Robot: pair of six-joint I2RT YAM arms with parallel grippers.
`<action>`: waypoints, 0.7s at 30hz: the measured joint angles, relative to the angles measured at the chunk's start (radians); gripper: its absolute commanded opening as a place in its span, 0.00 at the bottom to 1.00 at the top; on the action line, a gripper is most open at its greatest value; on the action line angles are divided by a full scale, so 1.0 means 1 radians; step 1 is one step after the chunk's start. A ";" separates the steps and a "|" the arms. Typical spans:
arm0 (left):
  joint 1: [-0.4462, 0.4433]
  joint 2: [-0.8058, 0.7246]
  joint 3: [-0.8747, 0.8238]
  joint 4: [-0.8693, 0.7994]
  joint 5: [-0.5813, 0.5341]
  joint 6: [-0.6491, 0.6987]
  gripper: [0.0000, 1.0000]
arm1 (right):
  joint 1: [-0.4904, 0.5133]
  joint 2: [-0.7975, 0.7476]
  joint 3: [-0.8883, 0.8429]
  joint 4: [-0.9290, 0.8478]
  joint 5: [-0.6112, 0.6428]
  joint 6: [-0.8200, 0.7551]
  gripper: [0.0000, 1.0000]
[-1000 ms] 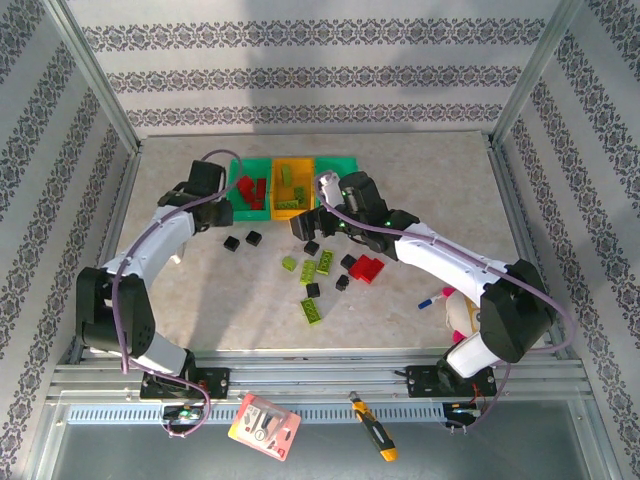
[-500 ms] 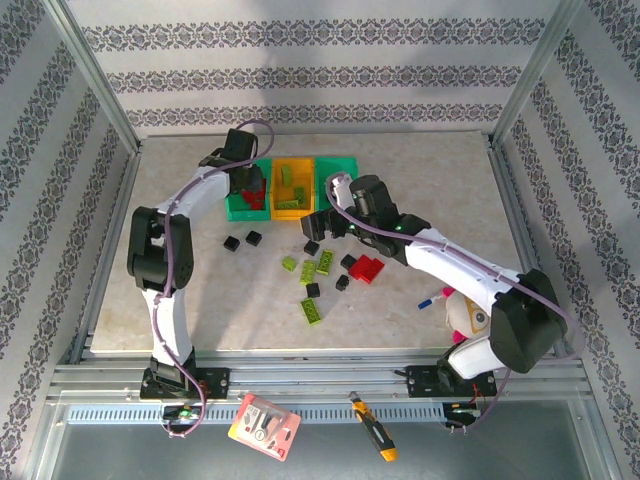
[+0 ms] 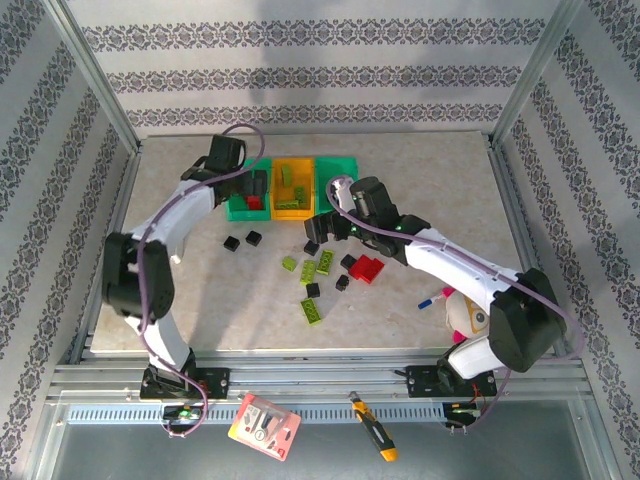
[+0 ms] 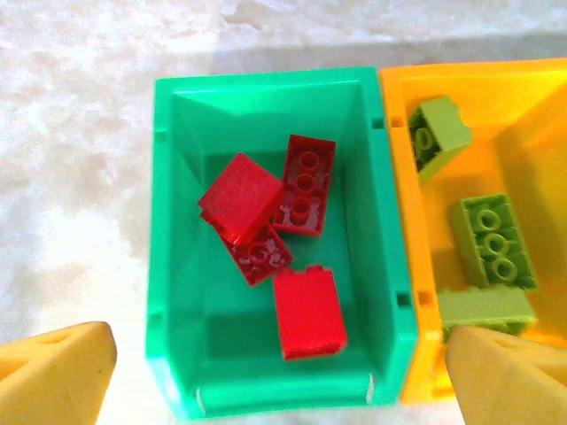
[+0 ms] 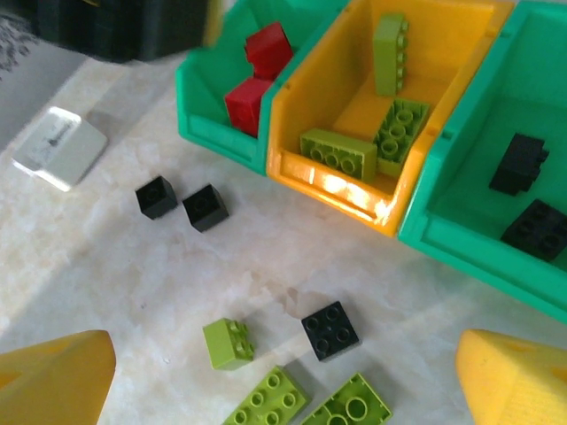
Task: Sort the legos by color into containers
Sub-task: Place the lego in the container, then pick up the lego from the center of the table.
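I should next move my left gripper back from over the red legos, then down onto the small lime lego nearer my base.
My left gripper hovers open over the left green container; several red legos lie in it and nothing is between the fingers. The orange container holds lime legos. Two black legos lie in the right green container. My right gripper stands open above loose legos on the table: a black one, a small lime one and bigger lime ones. Red legos lie to the right.
Two black bricks sit left of the pile, near a small white clock. A lime brick and a black one lie nearer the front. A blue marker lies by the right arm's base.
The left gripper swung over the left green container and opened, leaving a red brick in it. The right gripper shifted slightly right and stayed open.
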 measured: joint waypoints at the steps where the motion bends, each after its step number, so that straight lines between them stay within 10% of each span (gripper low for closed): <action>1: -0.003 -0.041 -0.035 0.009 -0.002 0.000 0.96 | 0.000 0.015 0.008 -0.011 0.003 0.000 0.98; 10: -0.143 -0.329 -0.404 0.102 0.027 0.063 0.92 | 0.018 0.152 0.099 -0.144 0.049 0.020 0.98; 21: -0.334 -0.251 -0.517 0.213 0.031 -0.045 0.90 | 0.019 0.158 0.080 -0.166 0.074 0.055 0.98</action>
